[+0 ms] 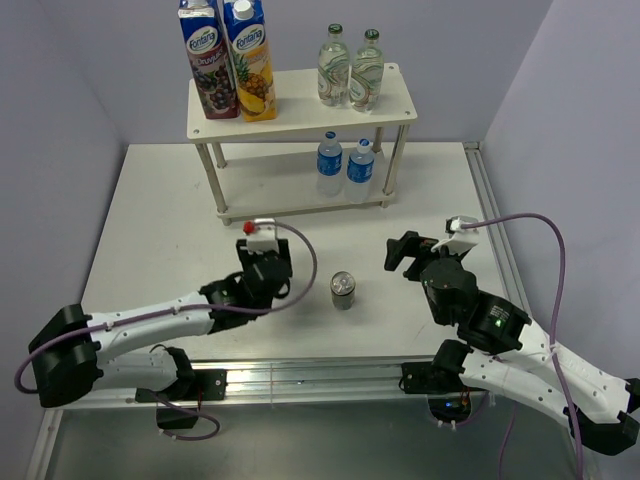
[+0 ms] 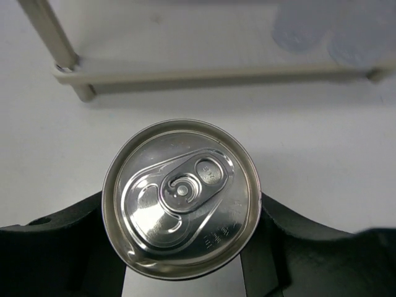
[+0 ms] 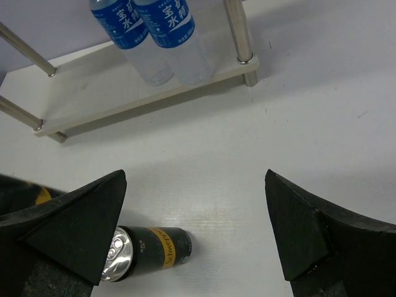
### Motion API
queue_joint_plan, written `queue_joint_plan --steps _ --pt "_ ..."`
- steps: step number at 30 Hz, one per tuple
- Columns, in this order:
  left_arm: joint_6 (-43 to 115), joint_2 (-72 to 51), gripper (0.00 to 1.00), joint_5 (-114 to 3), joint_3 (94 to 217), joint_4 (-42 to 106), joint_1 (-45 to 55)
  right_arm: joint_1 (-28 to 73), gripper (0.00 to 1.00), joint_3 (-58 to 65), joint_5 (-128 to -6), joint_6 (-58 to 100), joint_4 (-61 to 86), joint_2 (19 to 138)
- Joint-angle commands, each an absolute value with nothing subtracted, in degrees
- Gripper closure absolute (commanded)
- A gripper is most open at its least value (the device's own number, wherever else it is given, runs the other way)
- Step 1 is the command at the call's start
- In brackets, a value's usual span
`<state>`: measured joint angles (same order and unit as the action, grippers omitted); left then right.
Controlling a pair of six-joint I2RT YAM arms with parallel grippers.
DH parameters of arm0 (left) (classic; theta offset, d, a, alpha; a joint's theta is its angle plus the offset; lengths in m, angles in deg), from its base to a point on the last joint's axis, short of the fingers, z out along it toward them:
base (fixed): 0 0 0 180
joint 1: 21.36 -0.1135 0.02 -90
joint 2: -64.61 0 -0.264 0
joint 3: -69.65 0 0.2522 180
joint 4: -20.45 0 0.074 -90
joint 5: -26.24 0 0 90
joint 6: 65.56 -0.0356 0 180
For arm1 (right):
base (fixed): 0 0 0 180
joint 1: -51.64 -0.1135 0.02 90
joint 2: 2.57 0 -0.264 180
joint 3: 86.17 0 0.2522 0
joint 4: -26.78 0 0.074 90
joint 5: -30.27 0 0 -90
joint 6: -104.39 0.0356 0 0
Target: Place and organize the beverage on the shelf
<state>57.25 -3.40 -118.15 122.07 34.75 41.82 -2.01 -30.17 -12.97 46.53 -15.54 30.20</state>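
The lower board beneath the juice cartons is empty. My left gripper will next move the can outward over the board, toward the leg at that end.
In the left wrist view a silver-topped can [image 2: 180, 195] sits upright between the black fingers [image 2: 68, 235] of my left gripper [image 2: 185, 238], which is shut on it. Seen from above, the left gripper [image 1: 266, 262] hides that can. A second dark can [image 1: 344, 290] stands on the table between the arms, also visible as the can [image 3: 148, 250] beside my right gripper's left finger. The right gripper [image 1: 405, 250] [image 3: 195, 185] is open and holds nothing. The shelf [image 1: 300, 118] carries two green-capped bottles [image 1: 350, 68] on top and two water bottles [image 1: 344, 163] below.
Two tall juice cartons [image 1: 228, 60] stand at the left of the shelf's top board. The shelf's lower board [image 2: 216, 74] and a leg [image 2: 49, 31] lie just ahead of the held can. Walls close in the table on the left, back and right.
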Motion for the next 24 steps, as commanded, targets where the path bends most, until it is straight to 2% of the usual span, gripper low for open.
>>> queue_joint_plan --steps 1,9,17,24 --pt "47.65 -1.39 1.00 -114.49 127.09 25.17 34.64 -2.32 0.00 -30.75 -13.32 47.26 -12.21 30.65" --pt "44.04 -9.38 1.00 -102.62 132.10 15.33 16.36 -2.41 0.00 -31.36 -12.80 46.91 -12.12 30.04" --pt "40.78 -19.05 1.00 -98.13 137.99 7.68 8.10 -2.41 0.00 -32.07 -12.01 46.74 -11.95 30.12" --pt "39.20 -25.21 1.00 -98.74 142.56 3.81 5.89 -2.32 0.00 -32.24 -12.01 46.30 -11.33 31.09"
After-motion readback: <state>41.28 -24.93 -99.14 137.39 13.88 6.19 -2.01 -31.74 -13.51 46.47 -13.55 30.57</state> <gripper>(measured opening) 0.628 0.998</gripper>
